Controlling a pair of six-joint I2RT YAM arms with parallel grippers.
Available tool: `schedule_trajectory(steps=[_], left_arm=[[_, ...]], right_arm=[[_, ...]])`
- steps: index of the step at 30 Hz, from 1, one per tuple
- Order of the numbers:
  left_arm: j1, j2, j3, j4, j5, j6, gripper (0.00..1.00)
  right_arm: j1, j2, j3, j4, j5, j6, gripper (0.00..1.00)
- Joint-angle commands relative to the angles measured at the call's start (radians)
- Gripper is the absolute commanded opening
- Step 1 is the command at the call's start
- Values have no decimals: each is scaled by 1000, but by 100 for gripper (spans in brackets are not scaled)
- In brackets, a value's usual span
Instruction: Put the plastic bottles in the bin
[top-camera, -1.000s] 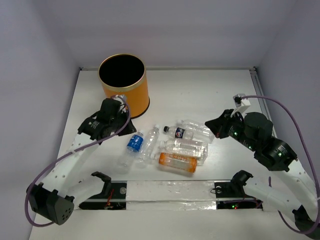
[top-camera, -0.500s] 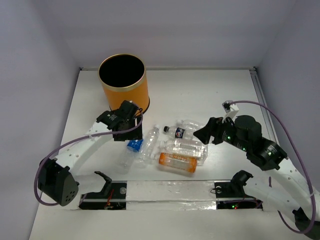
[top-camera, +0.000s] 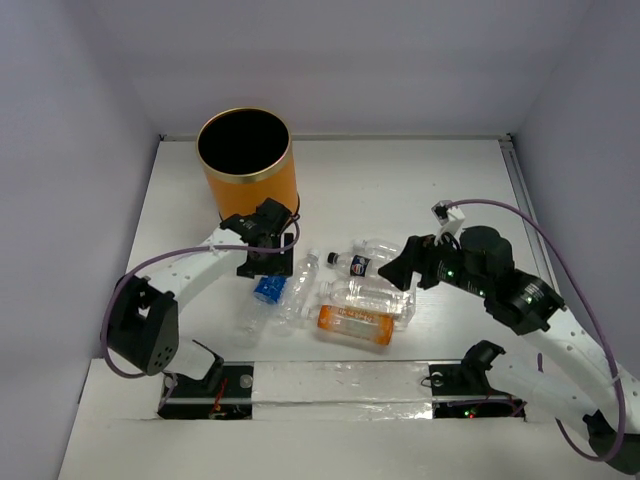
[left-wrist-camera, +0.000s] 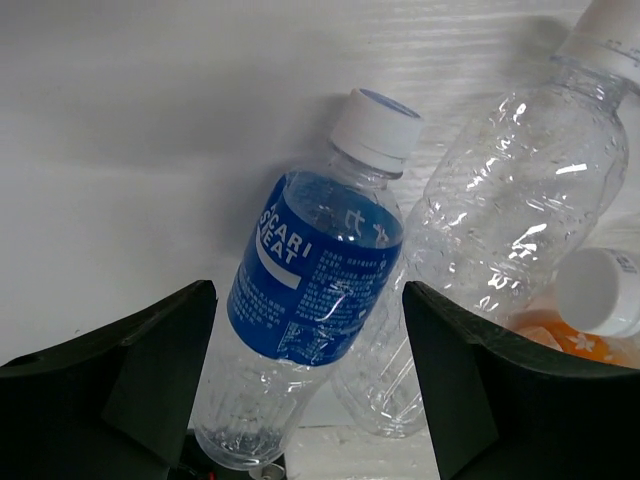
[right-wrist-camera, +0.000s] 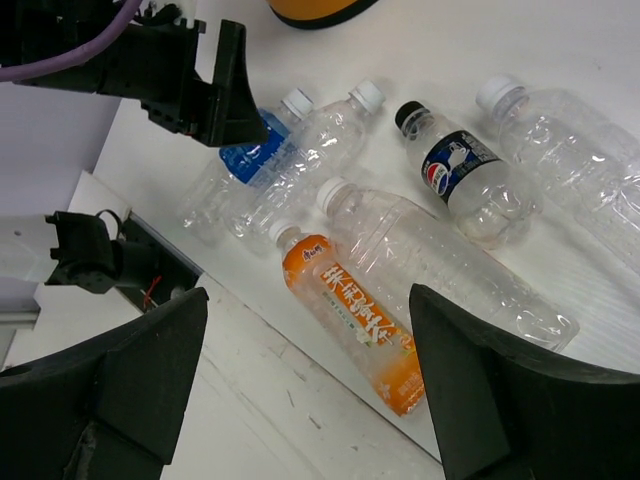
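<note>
The blue-label bottle (left-wrist-camera: 315, 280) is below the open fingers of my left gripper, so my left gripper needs to go down around the blue label next and close its fingers on the bottle's sides.
Several plastic bottles lie clustered mid-table. My left gripper (top-camera: 268, 266) is open, and its fingers straddle the blue-label bottle (left-wrist-camera: 315, 280) without pressing on it. A clear bottle (left-wrist-camera: 510, 200) lies against that bottle's right side. My right gripper (top-camera: 398, 272) is open above the cluster's right side, with the orange bottle (right-wrist-camera: 360, 325) below its jaws. Around the orange bottle lie a clear bottle (right-wrist-camera: 440, 260), the dark-label bottle (right-wrist-camera: 465, 170) and another clear bottle (right-wrist-camera: 570, 150). The bin (top-camera: 248, 170), orange with a gold rim, stands upright at the back left, just behind the left gripper.
White walls enclose the table on the left, back and right. A taped strip with black mounts (top-camera: 340, 385) runs along the near edge. The left arm's purple cable (top-camera: 150, 270) loops beside the bin, and the right arm's cable (top-camera: 560, 240) arcs over the right side.
Both grippers have gone from shut to open. The left gripper has swung right, over the blue-label bottle. The right gripper has moved left, toward the bottles.
</note>
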Motion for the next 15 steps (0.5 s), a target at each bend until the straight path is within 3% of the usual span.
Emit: schedule_trajectory(steps=[1,15], left_arm=[[0,22,6,38,-39,31,73],[20,128,-19,87,35,61,70]], right_arm=[[3,9,11,57,-39,-19,87],[3,218,53,20,-270,-191,93]])
